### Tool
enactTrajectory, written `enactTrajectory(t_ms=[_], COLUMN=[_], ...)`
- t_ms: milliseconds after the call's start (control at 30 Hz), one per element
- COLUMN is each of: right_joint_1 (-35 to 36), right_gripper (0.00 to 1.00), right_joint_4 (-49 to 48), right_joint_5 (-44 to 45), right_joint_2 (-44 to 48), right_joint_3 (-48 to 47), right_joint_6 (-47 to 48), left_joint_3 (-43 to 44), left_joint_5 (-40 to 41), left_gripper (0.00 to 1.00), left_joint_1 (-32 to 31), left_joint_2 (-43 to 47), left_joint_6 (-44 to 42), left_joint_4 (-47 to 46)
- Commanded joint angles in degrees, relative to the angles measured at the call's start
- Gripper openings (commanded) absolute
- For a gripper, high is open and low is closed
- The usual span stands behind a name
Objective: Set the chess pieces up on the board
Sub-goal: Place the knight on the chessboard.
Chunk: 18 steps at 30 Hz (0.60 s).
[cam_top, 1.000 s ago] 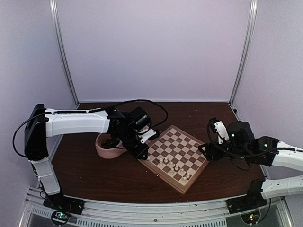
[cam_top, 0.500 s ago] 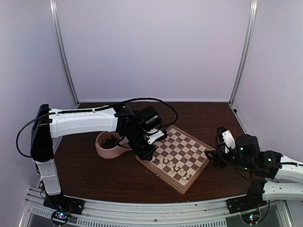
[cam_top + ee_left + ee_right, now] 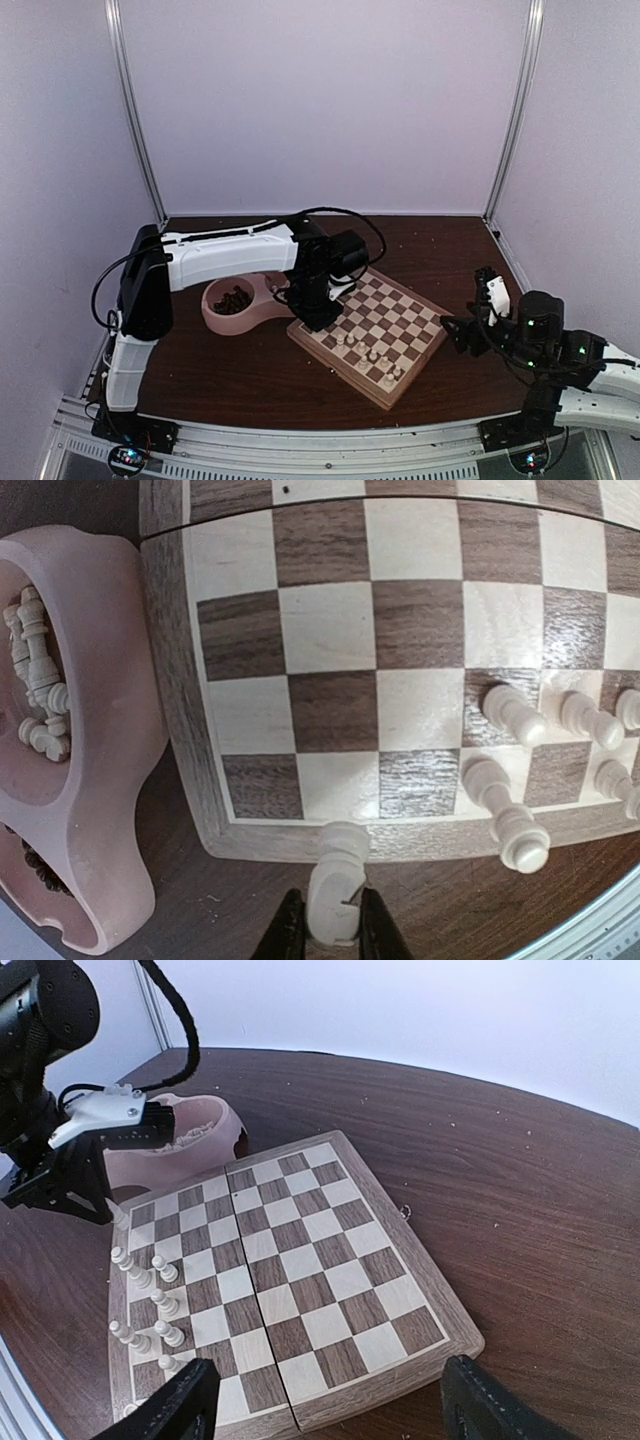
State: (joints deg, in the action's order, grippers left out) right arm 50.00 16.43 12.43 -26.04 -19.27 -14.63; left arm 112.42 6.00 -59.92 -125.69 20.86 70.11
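Note:
The left gripper moves down onto the dark corner square [image 3: 264, 788] near the pink dish next and releases the white knight, since that square stands empty.
The board [image 3: 402, 308] lies at an angle on the dark table, with several cream chess pieces [image 3: 372, 355] standing in its near corner. In the left wrist view they show at the right [image 3: 512, 716] of the board [image 3: 330, 680]. My left gripper [image 3: 318, 318] [image 3: 333, 932] is shut on a cream knight, which hangs over the board's rim by a corner square. My right gripper [image 3: 466, 334] [image 3: 330, 1410] stands open with nothing in it, off the board's right corner [image 3: 320, 1250].
A pink double-bowl dish [image 3: 214, 316] [image 3: 112, 730] sits against the board's left side. One bowl holds cream pieces [image 3: 34, 680], the other dark pieces [image 3: 236, 298]. Metal frame posts and pale walls close in the table.
My left arm has swung right from the dish to the board's left corner, the piece still in its grip. My right arm has drawn back to the right and opened a little wider.

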Motion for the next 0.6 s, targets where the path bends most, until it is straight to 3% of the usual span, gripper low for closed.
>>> enactTrajectory(t_ms=[0,367,567], right_joint_1=[-0.3,-0.2,-0.3], right_gripper=[0.79,0.81,0.82], right_joint_4=[-0.2,-0.6,-0.8], right_joint_5=[1.5,1.6,1.6], right_joint_2=[2.4,2.0,1.2], right_joint_3=[1.0,1.2,0.9], right_joint_6=[0.3,0.3,0.3], left_joint_3=[3.6,6.1,6.5], left_joint_5=[2.0,-1.9,-3.0], left_gripper=[0.03,0.07,0.27], left_joint_1=[1.4,3.3,3.4], left_joint_2=[-3.1,-6.0,-5.8], left_joint_6=[0.7,-0.6,-0.7], left_joint_4=[4.4,4.5,4.5])
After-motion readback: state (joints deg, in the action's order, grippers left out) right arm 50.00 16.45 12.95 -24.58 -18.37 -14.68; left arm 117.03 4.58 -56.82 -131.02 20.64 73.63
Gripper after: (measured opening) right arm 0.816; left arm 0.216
